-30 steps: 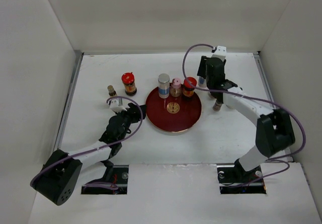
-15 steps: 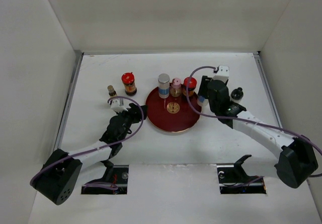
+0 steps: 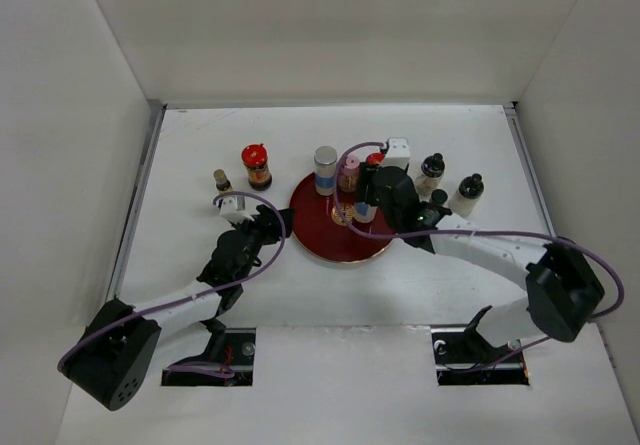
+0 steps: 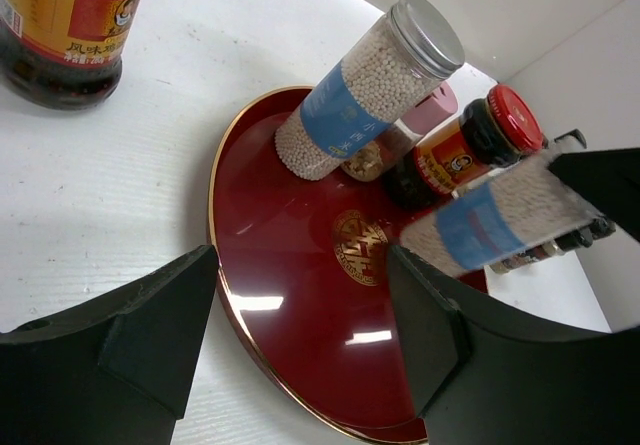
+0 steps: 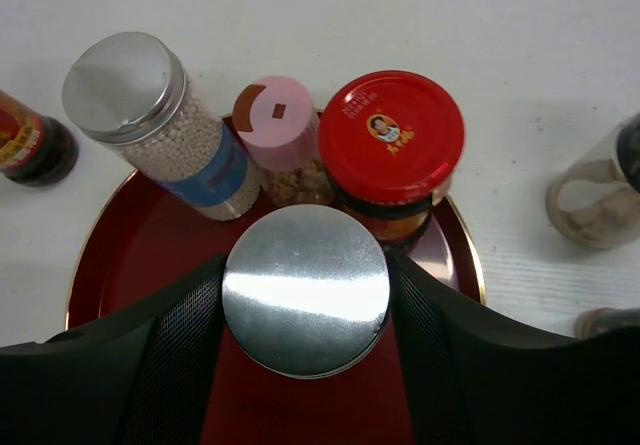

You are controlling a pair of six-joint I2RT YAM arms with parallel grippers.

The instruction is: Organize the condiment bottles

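Next, my right gripper needs to shift left in the top view, lower and release.
On the dark red plate [image 3: 335, 240] stand a silver-capped blue-labelled bottle [image 3: 325, 170], a pink-capped bottle [image 3: 349, 173] and a red-lidded jar [image 3: 375, 161]. My right gripper [image 3: 367, 203] is shut on a second silver-capped blue-labelled bottle [image 5: 305, 290], upright over the plate in front of the red-lidded jar [image 5: 395, 135]. I cannot tell whether it touches the plate. The held bottle also shows in the left wrist view [image 4: 490, 225]. My left gripper [image 3: 272, 227] is open and empty at the plate's left edge [image 4: 225, 265].
Off the plate at the left stand another red-lidded brown jar [image 3: 256, 165] and a tiny bottle [image 3: 222, 180]. Two black-capped bottles [image 3: 430, 175] [image 3: 466, 195] stand to the right of the plate. White walls enclose the table on three sides.
My right arm has swung left from the back right, carrying the blue-labelled bottle over the plate. The two black-capped bottles are now uncovered. The left arm has stayed put.
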